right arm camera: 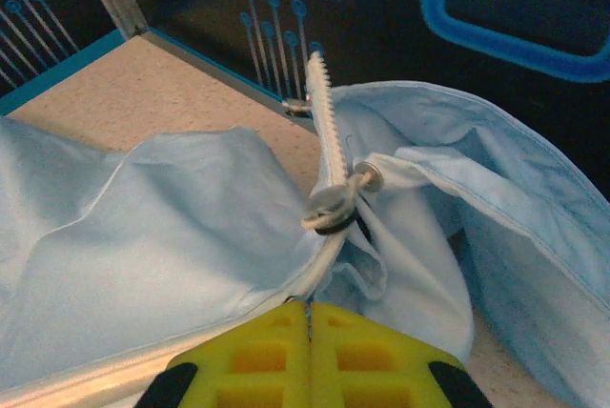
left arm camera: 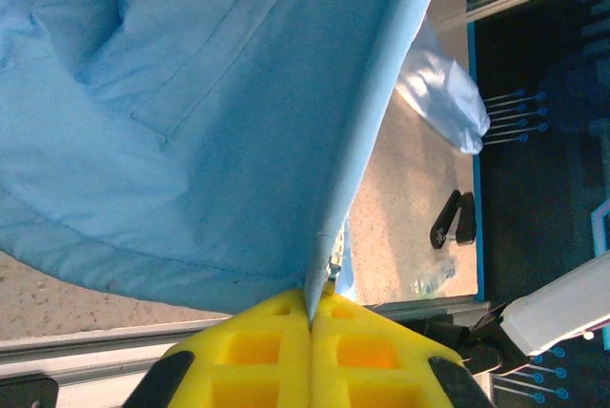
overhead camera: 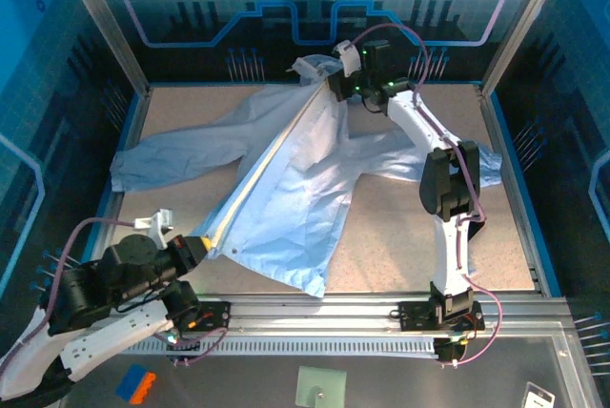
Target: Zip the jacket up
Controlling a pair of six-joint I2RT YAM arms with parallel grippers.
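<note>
My left gripper is holding the bottom end of the jacket's front edge. It needs to move in over the jacket's near hem (overhead camera: pixel 246 263) next, then lower that end there to release it.
The pale blue jacket (overhead camera: pixel 286 189) lies across the table, pulled taut along a diagonal front edge between my two grippers. My left gripper (overhead camera: pixel 202 248) is at the near left, its yellow fingers (left arm camera: pixel 257 351) shut on the bottom end of that edge, where a small metal zipper part (left arm camera: pixel 334 270) shows. My right gripper (overhead camera: pixel 335 87) is at the far middle by the collar. In the right wrist view it (right arm camera: pixel 308 308) is shut on the zipper edge, just below a white drawcord with a toggle (right arm camera: pixel 329 208) and a free strip of zipper teeth (right arm camera: pixel 319 93).
One sleeve (overhead camera: pixel 162 160) reaches to the left. The other sleeve (overhead camera: pixel 481 165) passes under the right arm (overhead camera: pixel 443 189). A small black object (left arm camera: pixel 453 219) lies on the table near the blue rim. An orange and blue block (overhead camera: pixel 135 384) sits below the front rail.
</note>
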